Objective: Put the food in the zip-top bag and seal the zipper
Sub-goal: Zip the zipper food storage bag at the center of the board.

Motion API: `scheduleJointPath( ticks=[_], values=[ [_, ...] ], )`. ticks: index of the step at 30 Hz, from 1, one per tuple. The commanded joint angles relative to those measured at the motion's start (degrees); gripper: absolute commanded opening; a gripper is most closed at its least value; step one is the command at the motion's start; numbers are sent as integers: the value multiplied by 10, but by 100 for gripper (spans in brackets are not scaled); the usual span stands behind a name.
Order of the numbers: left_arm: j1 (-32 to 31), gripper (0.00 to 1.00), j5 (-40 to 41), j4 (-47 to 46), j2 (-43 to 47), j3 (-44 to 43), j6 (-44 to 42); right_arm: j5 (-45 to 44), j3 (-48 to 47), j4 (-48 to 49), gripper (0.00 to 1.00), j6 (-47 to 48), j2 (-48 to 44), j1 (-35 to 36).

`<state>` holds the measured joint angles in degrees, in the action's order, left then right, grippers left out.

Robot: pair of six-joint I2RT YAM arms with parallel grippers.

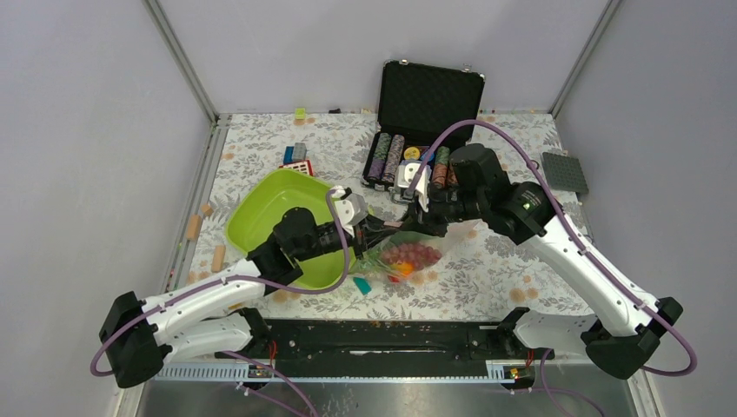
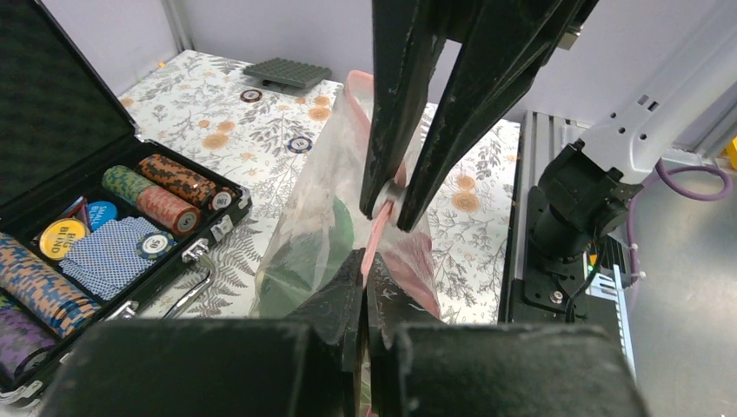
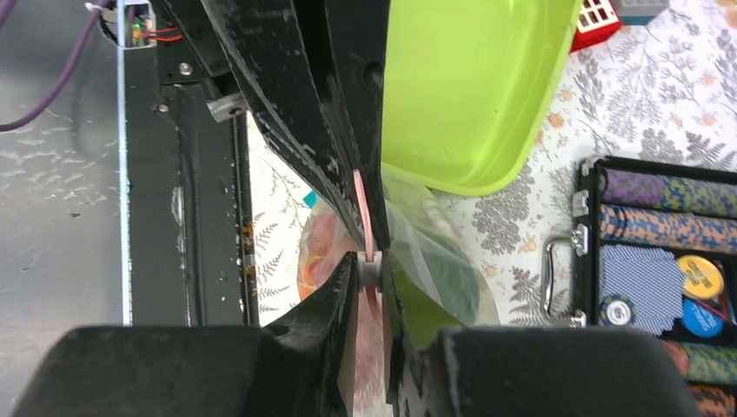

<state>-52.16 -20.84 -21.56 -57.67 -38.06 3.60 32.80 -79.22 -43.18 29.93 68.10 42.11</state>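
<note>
Bare tabletop by the teal piece is below my right gripper, so it should next move along the still-open zipper, lower the bag and release it there.
The clear zip-top bag [image 1: 408,254] hangs above the table between my two grippers, with purple-red grapes [image 1: 412,254], an orange fruit [image 1: 401,269] and dark green food [image 2: 315,248] inside. Its pink zipper [image 2: 375,234] runs taut between the grippers. My left gripper [image 2: 364,261] is shut on the zipper at the bag's left end. My right gripper [image 3: 371,269] is shut on the zipper [image 3: 368,228] a short way along it, close to the left gripper. In the top view both grippers meet above the bag, the left gripper [image 1: 380,231] and the right gripper [image 1: 417,228].
A lime-green tray [image 1: 269,221] lies left of the bag under my left arm. An open black case with poker chips [image 1: 408,161] stands behind. Building blocks [image 1: 297,159] lie at the back left, a grey baseplate [image 1: 565,172] at the right, a teal piece [image 1: 362,284] near the front.
</note>
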Motion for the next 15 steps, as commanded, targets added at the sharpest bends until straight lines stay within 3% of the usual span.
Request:
scheduleJointPath(
  ticks=[1,5,10,15],
  values=[
    [9,0,60,-68,31,2,8,-96,2,-73,0,24,-27,-3],
    [8,0,90,-70,45,14,12,-156,1,-89,0,42,-27,-6],
    [9,0,219,-77,65,39,32,-225,22,-90,0,44,-41,-14],
    [9,0,272,-80,90,68,33,-254,34,-91,0,34,-63,-34]
  ],
)
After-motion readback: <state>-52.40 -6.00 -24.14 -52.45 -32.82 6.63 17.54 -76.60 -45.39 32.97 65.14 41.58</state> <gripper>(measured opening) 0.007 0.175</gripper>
